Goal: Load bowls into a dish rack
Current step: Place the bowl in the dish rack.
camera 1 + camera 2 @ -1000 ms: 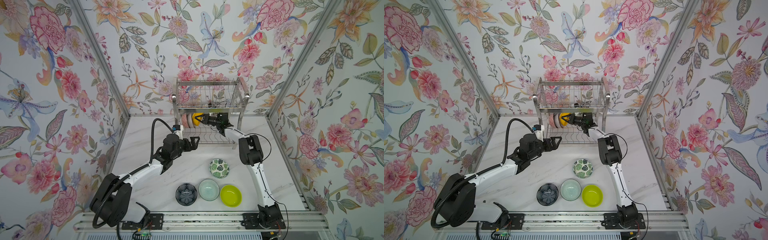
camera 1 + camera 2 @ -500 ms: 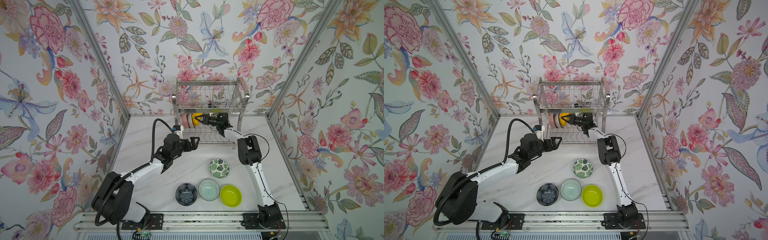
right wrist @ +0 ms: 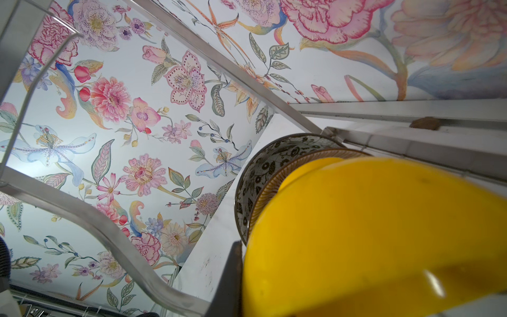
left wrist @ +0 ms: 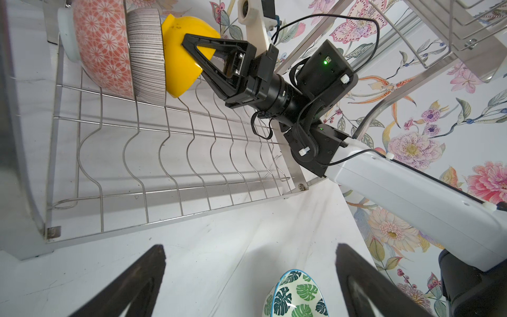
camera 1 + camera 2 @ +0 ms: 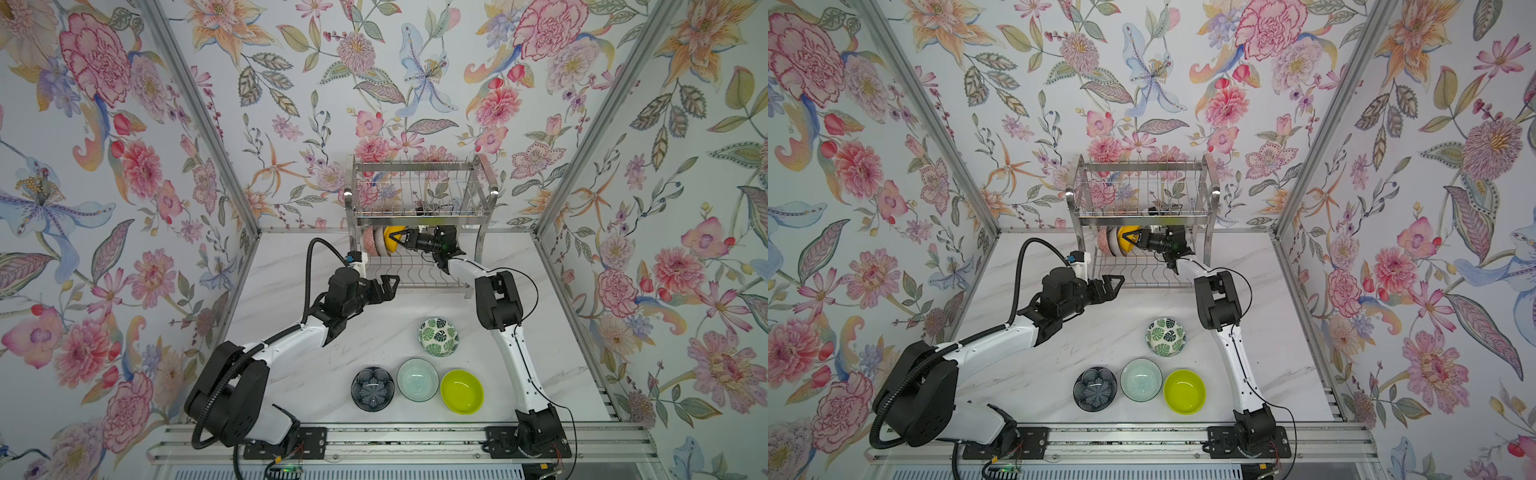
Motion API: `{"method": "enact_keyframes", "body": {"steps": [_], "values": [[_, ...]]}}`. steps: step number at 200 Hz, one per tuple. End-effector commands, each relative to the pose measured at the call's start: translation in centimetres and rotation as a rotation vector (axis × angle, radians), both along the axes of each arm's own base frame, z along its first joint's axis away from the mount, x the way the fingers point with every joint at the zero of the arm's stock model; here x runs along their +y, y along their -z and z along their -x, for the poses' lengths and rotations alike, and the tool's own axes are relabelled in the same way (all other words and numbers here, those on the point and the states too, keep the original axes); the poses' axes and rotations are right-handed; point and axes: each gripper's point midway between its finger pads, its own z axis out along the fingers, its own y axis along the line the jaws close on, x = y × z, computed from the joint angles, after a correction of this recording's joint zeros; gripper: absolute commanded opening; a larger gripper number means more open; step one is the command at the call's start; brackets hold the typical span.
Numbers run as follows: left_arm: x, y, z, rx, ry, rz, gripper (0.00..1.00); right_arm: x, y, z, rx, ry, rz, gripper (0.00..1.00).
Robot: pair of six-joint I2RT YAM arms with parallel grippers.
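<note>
The yellow bowl (image 3: 370, 233) already leans against the black-and-white one, so my right gripper should next lower it slightly onto the wires of the dish rack's lower shelf and release its rim.
The steel dish rack (image 5: 419, 195) stands at the back of the table. On its lower tier (image 4: 164, 131) three bowls stand on edge: a pink one (image 4: 104, 49), a black-and-white one (image 4: 145, 55) and an orange-yellow bowl (image 4: 178, 68) leaning on it. My right gripper (image 5: 397, 241) reaches into that tier and is shut on the yellow bowl's (image 3: 370, 233) rim, with one finger (image 3: 230, 274) showing beside it. My left gripper (image 5: 392, 284) hovers open and empty in front of the rack, its fingers (image 4: 137, 282) wide apart.
Several bowls sit upright on the marble table: green leaf-print (image 5: 438, 336), dark blue-grey flower-shaped (image 5: 372, 388), pale mint (image 5: 417, 379) and lime green (image 5: 462, 391). The leaf-print bowl (image 4: 296, 296) lies just beyond my left jaws. Floral walls enclose the table on three sides.
</note>
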Motion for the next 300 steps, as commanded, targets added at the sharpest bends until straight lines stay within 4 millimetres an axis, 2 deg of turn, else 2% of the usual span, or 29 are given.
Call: {"method": "enact_keyframes", "body": {"steps": [1,64,201,300], "values": [[0.0,-1.4,-0.6,-0.009,0.0,0.031,0.99,0.4,1.0,0.1,0.01,-0.02,-0.002,0.0],[-0.2,-0.3,-0.6,0.034,0.0,0.047,0.99,0.8,1.1,0.5,0.015,-0.035,0.008,0.0],[-0.3,-0.1,-0.7,0.04,0.002,0.045,0.99,0.0,2.5,0.2,0.042,-0.04,0.048,0.0],[-0.3,-0.1,-0.8,0.039,0.0,0.04,0.99,-0.3,3.0,-0.2,0.061,-0.01,0.074,0.13]]}}
